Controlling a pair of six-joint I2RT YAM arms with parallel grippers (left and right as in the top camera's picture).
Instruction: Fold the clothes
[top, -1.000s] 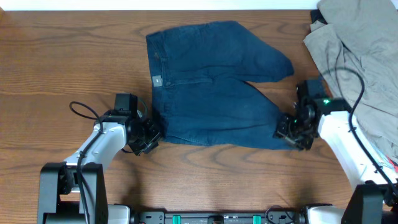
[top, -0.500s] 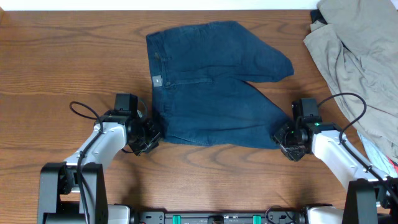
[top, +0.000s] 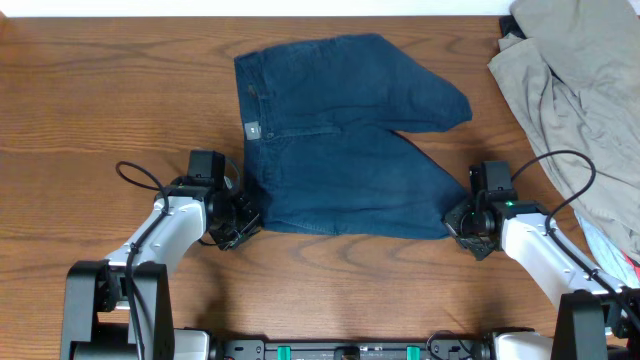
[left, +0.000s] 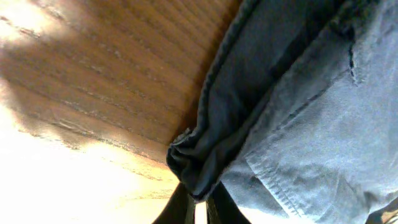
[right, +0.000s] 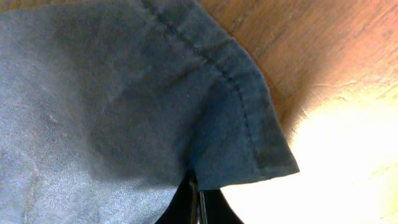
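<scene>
My right gripper needs to move the near leg's hem up and outward, toward the far leg's (top: 418, 106) side, next and release it while still high above the table, as the legs lie spread apart.
A pair of dark blue denim shorts (top: 335, 140) lies flat in the middle of the wooden table, waistband to the left. My left gripper (top: 243, 222) is shut on the near left corner of the shorts at the waistband (left: 196, 168). My right gripper (top: 462, 226) is shut on the near right corner, the hem of the leg (right: 249, 149). Both corners sit low, close to the table.
A heap of grey-green clothes (top: 580, 100) lies at the right edge of the table, reaching the back right corner. Bare wood (top: 100, 90) lies left of and in front of the shorts.
My right gripper has moved down and left onto the near right hem corner and closed on it. My left gripper has stayed at the waistband corner.
</scene>
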